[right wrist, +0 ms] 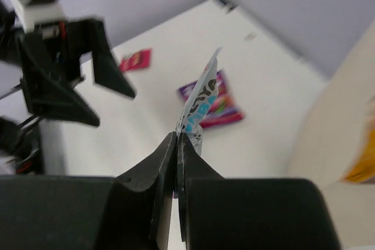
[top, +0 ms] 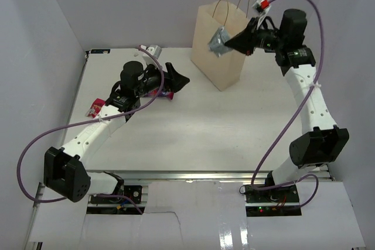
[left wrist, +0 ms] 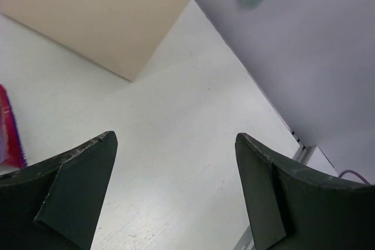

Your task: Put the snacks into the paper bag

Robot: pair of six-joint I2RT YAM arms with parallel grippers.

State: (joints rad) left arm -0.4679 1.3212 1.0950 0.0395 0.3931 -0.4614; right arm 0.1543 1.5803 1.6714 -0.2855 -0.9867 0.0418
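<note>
Next, my left gripper lowers its open fingers to the left in the top view onto the edge of the purple-magenta packet point(top: 166, 94) point(left wrist: 9, 136), which lies below on that side.
My right gripper point(top: 229, 43) is shut on the silver-grey sachet point(top: 218, 41), held high at the paper bag's point(top: 220, 51) open top; the sachet point(right wrist: 200, 99) stands on edge between the shut jaws in the right wrist view. An orange packet point(right wrist: 361, 171) shows inside the bag point(right wrist: 328, 127). The purple-magenta packet point(right wrist: 212, 103) lies on the table beside my left gripper point(top: 179, 78), which is open and empty; it also shows partly hidden by the arm point(top: 159, 93). A small red packet point(top: 94, 108) lies at the left edge, also in the right wrist view point(right wrist: 135, 60).
The bag's beige wall point(left wrist: 99, 16) stands ahead of the left gripper point(left wrist: 176, 144). White enclosure walls close the table at the back and sides. A purple cable point(top: 35, 144) loops off the left arm.
</note>
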